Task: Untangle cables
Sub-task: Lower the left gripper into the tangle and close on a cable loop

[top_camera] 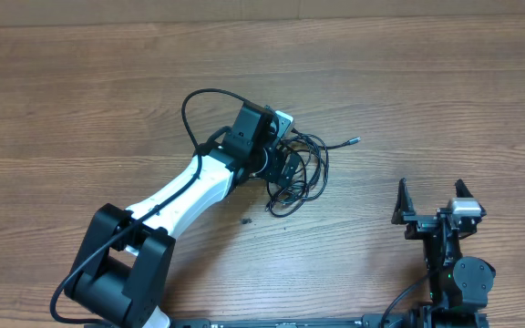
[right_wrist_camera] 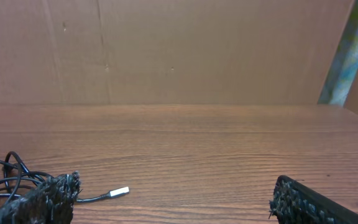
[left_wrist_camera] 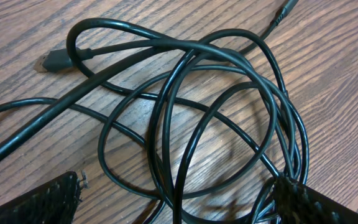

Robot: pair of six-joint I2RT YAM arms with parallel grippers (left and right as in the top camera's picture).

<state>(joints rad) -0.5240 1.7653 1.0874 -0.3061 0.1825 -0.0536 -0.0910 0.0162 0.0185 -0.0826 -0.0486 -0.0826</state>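
Note:
Next I will lower my open left gripper onto the bunched black cables between its fingers, because several loops of the tangle come together there within reach.
The cables [top_camera: 290,199] lie as one tangle of thin black loops on the wooden table, just right of centre. One silver plug end [top_camera: 355,140] sticks out to the right. My left gripper [top_camera: 285,169] hangs open directly over the tangle. In the left wrist view the cables [left_wrist_camera: 191,53] cross between the open left gripper [left_wrist_camera: 179,205], with a grey plug [left_wrist_camera: 51,61] at upper left. My right gripper [top_camera: 432,196] stands open, apart at the front right. In its own view the right gripper [right_wrist_camera: 176,202] holds nothing, and a silver plug [right_wrist_camera: 120,192] lies ahead to the left.
The left arm's own thicker black wire [top_camera: 194,100] arches above the table behind the wrist. A small dark speck [top_camera: 244,220] lies on the wood in front of the tangle. A brown board wall [right_wrist_camera: 166,50] stands behind the table.

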